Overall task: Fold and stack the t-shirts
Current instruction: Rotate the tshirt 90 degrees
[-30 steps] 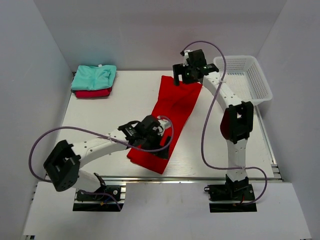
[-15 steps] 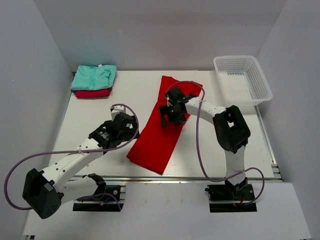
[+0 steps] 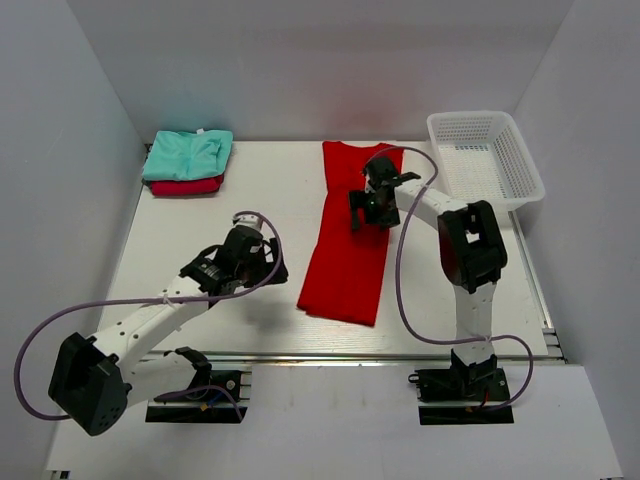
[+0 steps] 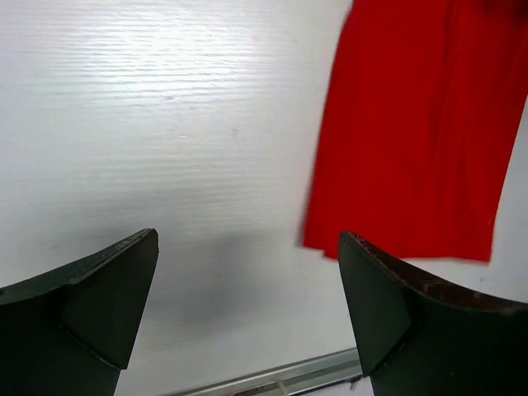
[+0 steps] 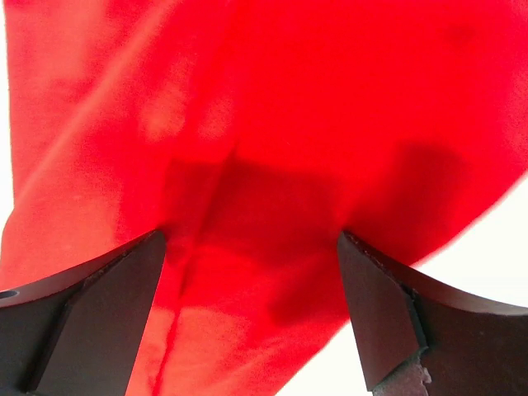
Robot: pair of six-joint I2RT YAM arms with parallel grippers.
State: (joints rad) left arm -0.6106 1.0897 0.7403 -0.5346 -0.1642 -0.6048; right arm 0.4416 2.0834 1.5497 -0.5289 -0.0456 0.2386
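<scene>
The t-shirt hem's closest corner (image 3: 305, 303) (image 4: 317, 236) is down and to the right in the top view, so my left gripper needs to move down and right onto it.
The bright red t-shirt (image 3: 350, 240) lies on the table folded into a long narrow strip running from far to near. It also shows in the left wrist view (image 4: 421, 124) and fills the right wrist view (image 5: 264, 124). My right gripper (image 3: 368, 205) is open just above the strip's upper part. My left gripper (image 3: 262, 262) is open and empty over bare table, left of the strip's near end. The mint green t-shirt (image 3: 188, 154) lies folded on the crimson-pink t-shirt (image 3: 185, 187) at the far left corner.
A white mesh basket (image 3: 487, 158) stands at the far right corner. The table's near metal edge (image 4: 272, 381) runs along the bottom of my left gripper's view. Grey walls close in the table on three sides.
The red shirt went from lying diagonal to lying straight, far to near. My right gripper moved from the shirt's far end down onto it. My left gripper drew back left.
</scene>
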